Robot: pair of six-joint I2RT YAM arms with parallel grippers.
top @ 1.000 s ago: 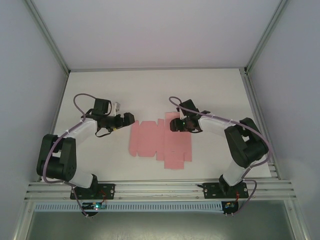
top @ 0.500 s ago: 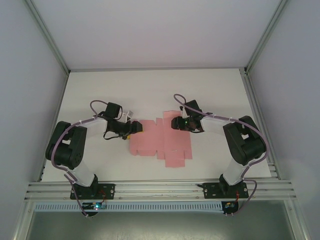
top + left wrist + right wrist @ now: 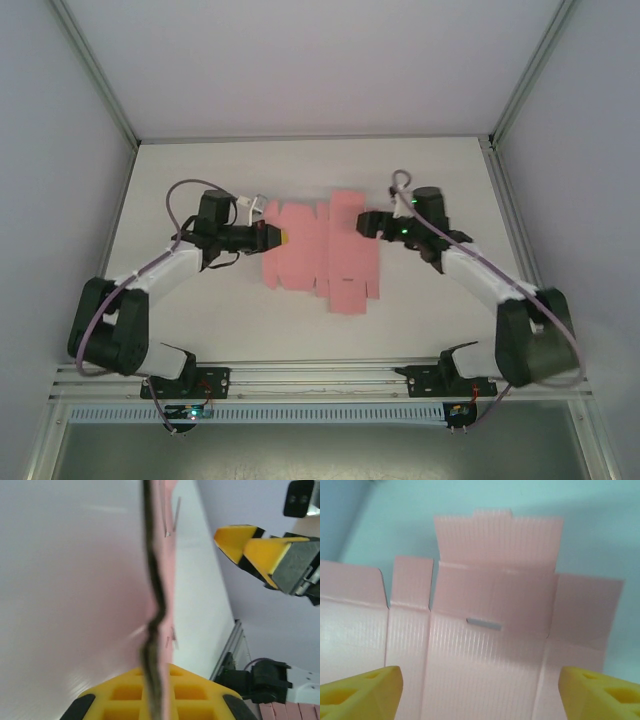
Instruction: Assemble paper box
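My left gripper rises next with the sheet's gripped edge point(image 3: 155, 665), which lies between its shut fingers. Then it will open while still raised well above where it is now and release the edge.
The paper box point(image 3: 320, 255) is a flat pink die-cut sheet with flaps, held up off the table by my left gripper. My left gripper point(image 3: 277, 238) is shut on the sheet's left edge. In the left wrist view that edge point(image 3: 167, 570) runs edge-on into the yellow fingers point(image 3: 159, 687). My right gripper point(image 3: 368, 222) hovers open at the sheet's far right corner, with nothing between its fingers. The right wrist view shows its yellow fingertips point(image 3: 360, 692) spread wide over a panel with a narrow slot point(image 3: 484, 624) and a tuck flap point(image 3: 497, 537). The right gripper's yellow fingers point(image 3: 250, 545) also show in the left wrist view.
The white table point(image 3: 300, 170) is walled by pale panels at the left, back and right. Aluminium rails point(image 3: 320, 375) run along the near edge, where both arm bases are bolted. A black arm base point(image 3: 260, 680) stands at the near edge.
My left gripper moved right onto the sheet's left edge and shut on it. My right gripper opened and drew back toward the far right. The sheet shifted slightly away from the bases.
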